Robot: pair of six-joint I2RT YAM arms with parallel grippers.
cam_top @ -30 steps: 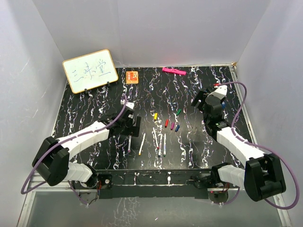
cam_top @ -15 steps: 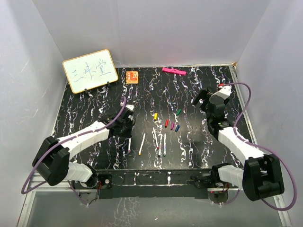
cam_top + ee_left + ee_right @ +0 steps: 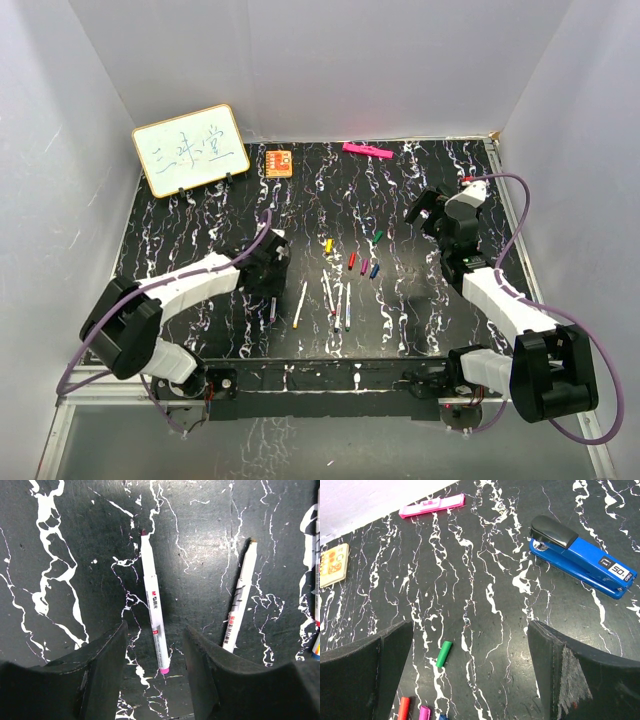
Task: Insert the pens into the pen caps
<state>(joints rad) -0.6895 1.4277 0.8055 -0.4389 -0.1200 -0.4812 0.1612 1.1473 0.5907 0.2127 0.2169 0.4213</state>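
Note:
The open left gripper moves down onto the white pen's printed body [image 3: 273, 308] [image 3: 157, 630] near its pink end and closes next, because the white pen already lies between both fingers.
A white pen [image 3: 154, 605] with a pink end lies flat on the black marbled table. My left gripper [image 3: 155, 630] is open, its jaws either side of the pen's pink end with a gap on both sides. A second pen [image 3: 240, 600] lies to its right. From above, my left gripper [image 3: 268, 268] is left of the other pens [image 3: 340, 303]. The pen caps lie in a loose row: yellow [image 3: 329, 244], red [image 3: 352, 261], purple [image 3: 363, 267], blue [image 3: 374, 270], with the green one behind the blue. My right gripper [image 3: 470, 627] hangs wide open and holds nothing, with the green cap [image 3: 443, 654] just left of centre below it.
A blue stapler [image 3: 582, 565] sits at the right, behind my right gripper [image 3: 432, 215]. A pink bar [image 3: 366, 151] and an orange card [image 3: 279, 161] lie along the back edge. A small whiteboard [image 3: 190, 150] stands at the back left.
My left gripper came down over the pink-ended pen and narrowed its jaws partway; the pen still lies on the table. My right gripper opened wider.

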